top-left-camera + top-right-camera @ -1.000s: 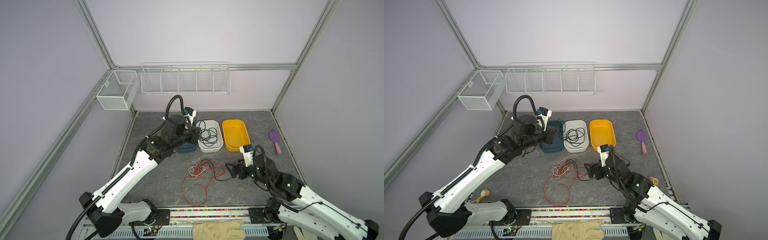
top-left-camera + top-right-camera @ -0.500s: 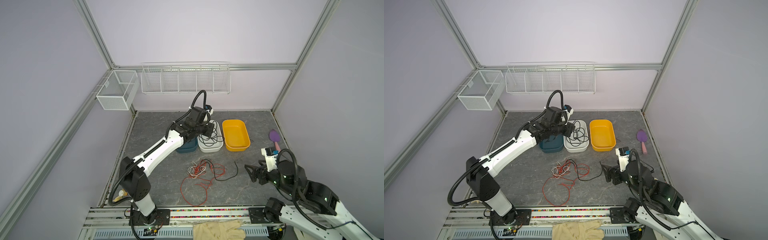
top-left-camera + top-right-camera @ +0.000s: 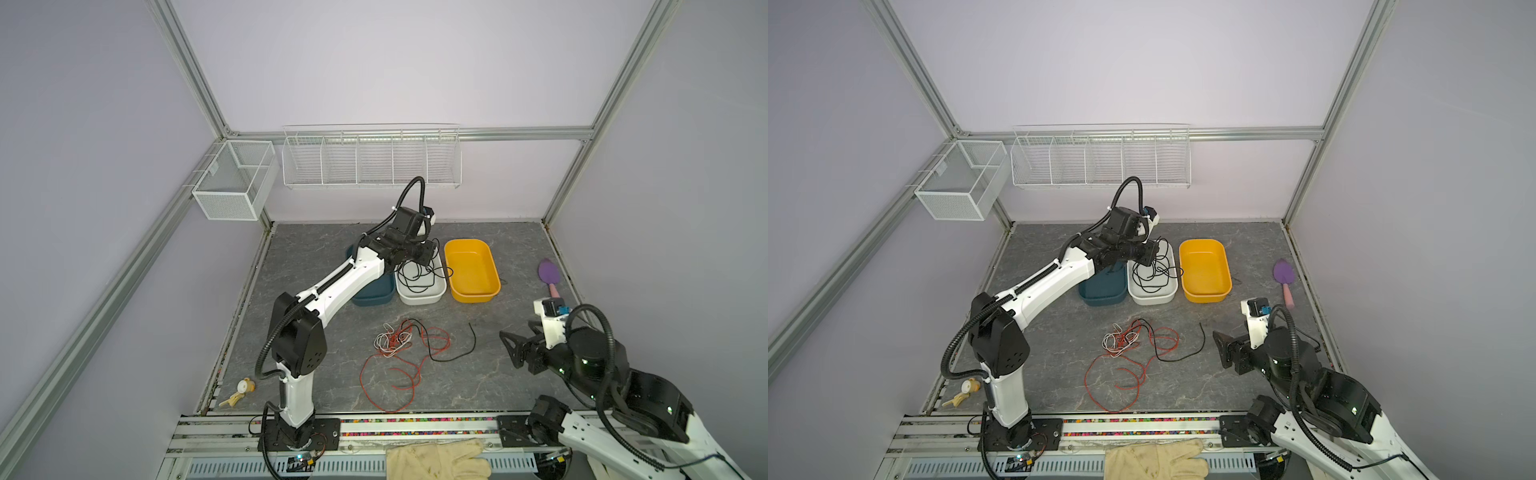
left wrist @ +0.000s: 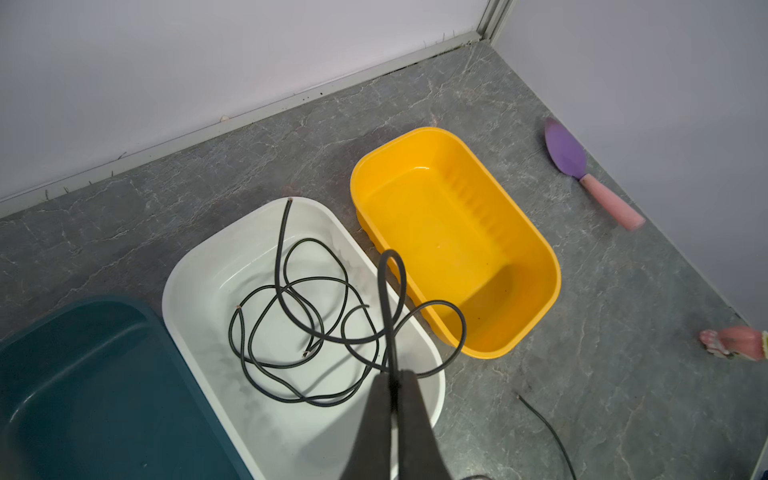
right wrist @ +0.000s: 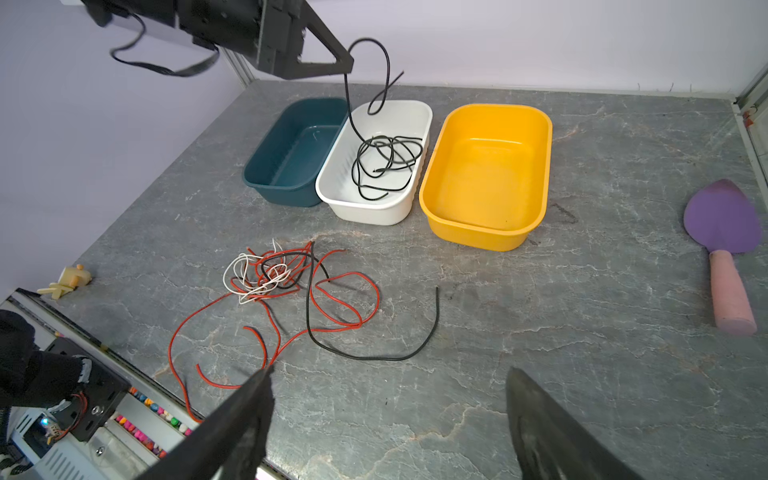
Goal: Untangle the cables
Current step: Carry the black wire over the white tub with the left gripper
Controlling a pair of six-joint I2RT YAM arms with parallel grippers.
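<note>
The left gripper lowers toward the coil below in the white bin next and releases the loop there, since both the loop and the coil are black cable.
A tangle of red, white and black cables (image 3: 397,340) (image 3: 1127,338) (image 5: 270,274) lies mid-table; one black strand (image 5: 415,349) trails out to the right of it. More black cable (image 4: 299,316) (image 5: 382,166) is coiled in the white bin (image 3: 419,300) (image 4: 178,266). My left gripper (image 4: 392,376) (image 3: 432,249) (image 3: 1155,249) hangs above that bin, shut on a loop of this black cable. High over bare table to the right of the tangle, my right gripper (image 5: 389,371) (image 3: 509,349) (image 3: 1220,349) stands open and holds nothing.
A teal bin (image 3: 372,293) and a yellow bin (image 3: 471,291) flank the white one, both without cables. A purple spatula (image 3: 548,276) lies at the right wall. A small wooden toy (image 3: 239,390) sits front left, a glove (image 3: 436,459) on the front rail. Wire baskets (image 3: 370,158) hang on the back wall.
My left arm swung from over the teal bin to over the white bin. My right arm drew back to the right, away from the tangle, leaving a black strand lying on the table.
</note>
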